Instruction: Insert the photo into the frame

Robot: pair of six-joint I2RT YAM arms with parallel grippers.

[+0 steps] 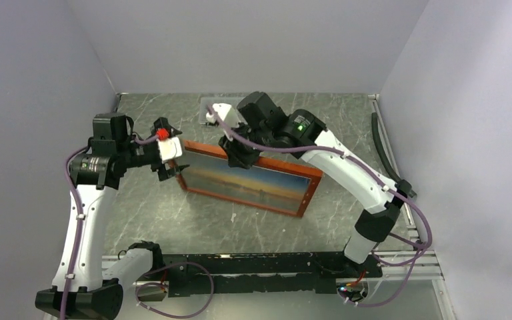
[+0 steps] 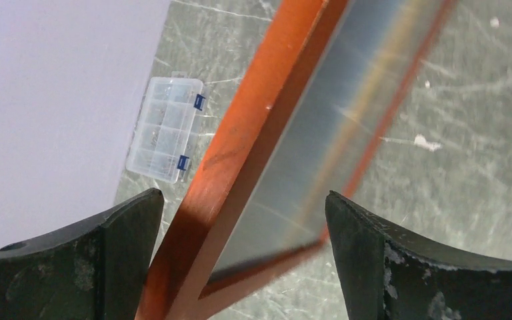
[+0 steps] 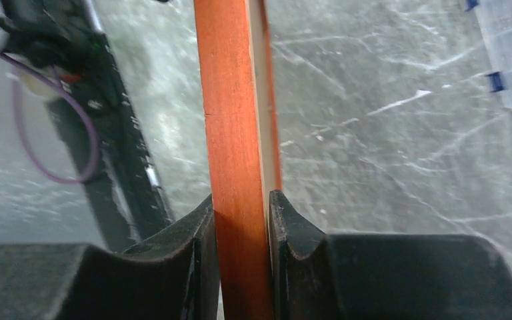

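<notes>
The robot will swing its right gripper to the right in the top view while turning it, and lower the frame flat onto the table [image 1: 267,219] [image 3: 177,143], because the photo already shows inside.
The frame [image 1: 311,194], with its narrow red-orange border, hangs tilted above the table. The photo [image 1: 247,179], an orange-and-blue sunset, shows inside it. My right gripper [image 1: 239,159] is shut on the frame's far long edge. In the right wrist view both fingers [image 3: 200,247] press that red-orange edge [image 3: 237,133], with the gripper [image 3: 240,200] centred on it. My left gripper [image 1: 175,171] stands open around the frame's left end. From the left wrist, a frame corner [image 2: 240,147] sits between the spread jaws of the gripper [image 2: 241,200], touching neither finger, and the pane [image 2: 327,120] shows a blurred orange streak.
A small clear plastic compartment box [image 2: 165,129] lies on the marbled table near the back wall, partly behind the right arm [image 1: 208,110] in the top view. A tiny white piece [image 1: 233,218] lies in front of the frame. White walls close in on three sides.
</notes>
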